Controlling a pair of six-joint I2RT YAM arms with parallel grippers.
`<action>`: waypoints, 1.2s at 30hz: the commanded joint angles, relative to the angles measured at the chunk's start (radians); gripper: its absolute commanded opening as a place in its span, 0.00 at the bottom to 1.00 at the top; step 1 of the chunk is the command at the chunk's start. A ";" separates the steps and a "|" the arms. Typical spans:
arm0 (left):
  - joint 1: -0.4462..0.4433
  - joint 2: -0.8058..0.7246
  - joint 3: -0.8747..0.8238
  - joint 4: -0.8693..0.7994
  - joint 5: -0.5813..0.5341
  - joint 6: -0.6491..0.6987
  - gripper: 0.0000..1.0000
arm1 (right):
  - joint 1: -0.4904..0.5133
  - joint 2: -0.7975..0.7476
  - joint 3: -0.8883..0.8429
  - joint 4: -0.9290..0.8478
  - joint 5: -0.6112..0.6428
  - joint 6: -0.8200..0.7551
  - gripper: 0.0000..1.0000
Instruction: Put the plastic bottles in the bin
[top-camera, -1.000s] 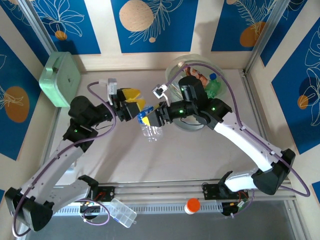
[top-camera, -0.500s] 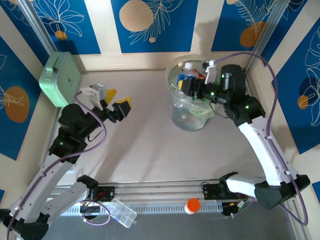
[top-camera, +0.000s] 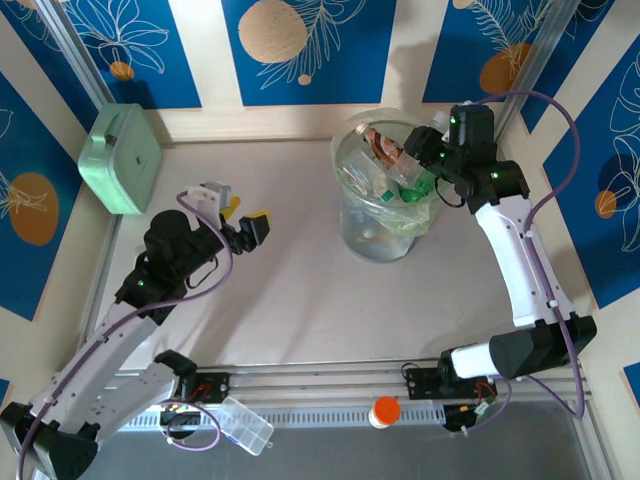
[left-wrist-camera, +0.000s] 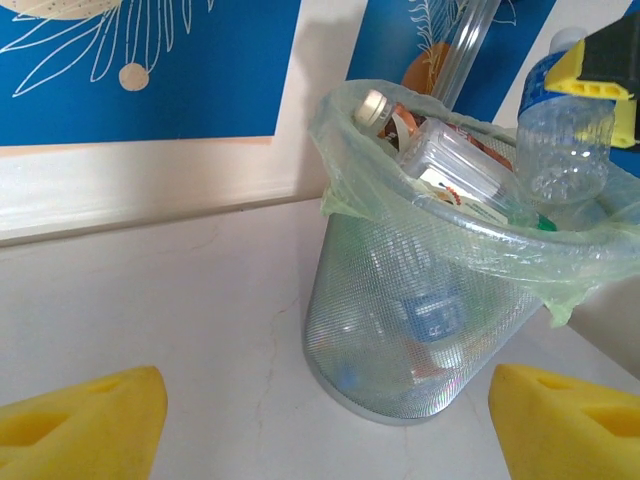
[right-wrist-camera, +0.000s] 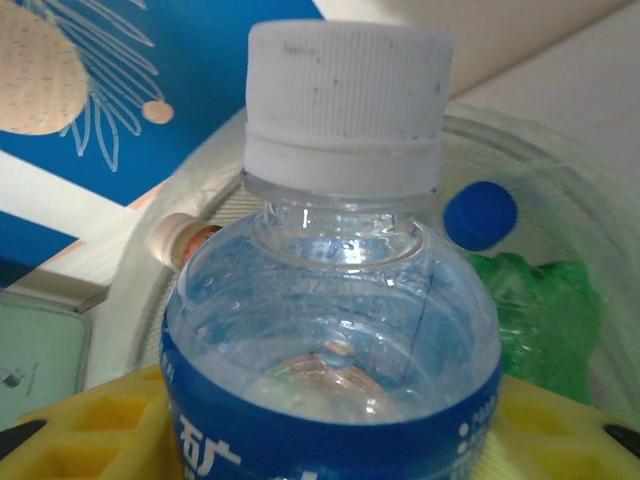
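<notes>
The clear bottle in the robot's right gripper still hangs by the rim of the bin. The right gripper needs to go a little back and down toward the green bottle in the bin and let the clear bottle go.
A clear plastic bottle (right-wrist-camera: 335, 300) with a white cap and a blue label sits between the yellow fingers (right-wrist-camera: 85, 425) of my right gripper (right-wrist-camera: 330, 430), which is shut on it. The left wrist view shows this bottle (left-wrist-camera: 565, 135) hanging just over the far rim of the bin. The bin (top-camera: 375, 238), a translucent round bucket with a thin liner, holds several bottles, among them a green one (right-wrist-camera: 530, 310) with a blue cap. My right gripper (top-camera: 420, 158) hovers over the bin's right side. My left gripper (top-camera: 243, 220) stands open over bare table left of the bin (left-wrist-camera: 400, 340), its yellow fingers (left-wrist-camera: 80, 430) wide apart.
A mint green square box (top-camera: 120, 155) sits at the back left corner. Near the front rail lie a clear compartment case (top-camera: 246, 425) and an orange-capped jar (top-camera: 384, 410). Walls close the table at the back and both sides.
My right gripper has carried the bottle from mid-table, back and right, to above the bin. My left gripper has pulled back to the left, away from the bottle.
</notes>
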 joint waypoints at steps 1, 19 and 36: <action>-0.015 -0.020 -0.014 0.032 -0.025 0.001 0.83 | -0.002 -0.035 -0.049 -0.018 0.038 0.051 0.41; -0.025 -0.031 -0.017 0.023 -0.062 0.013 0.84 | 0.052 -0.102 -0.155 0.022 0.046 0.058 0.72; -0.027 -0.051 -0.020 0.016 -0.106 0.024 0.84 | 0.027 -0.132 -0.013 -0.024 0.195 -0.098 0.55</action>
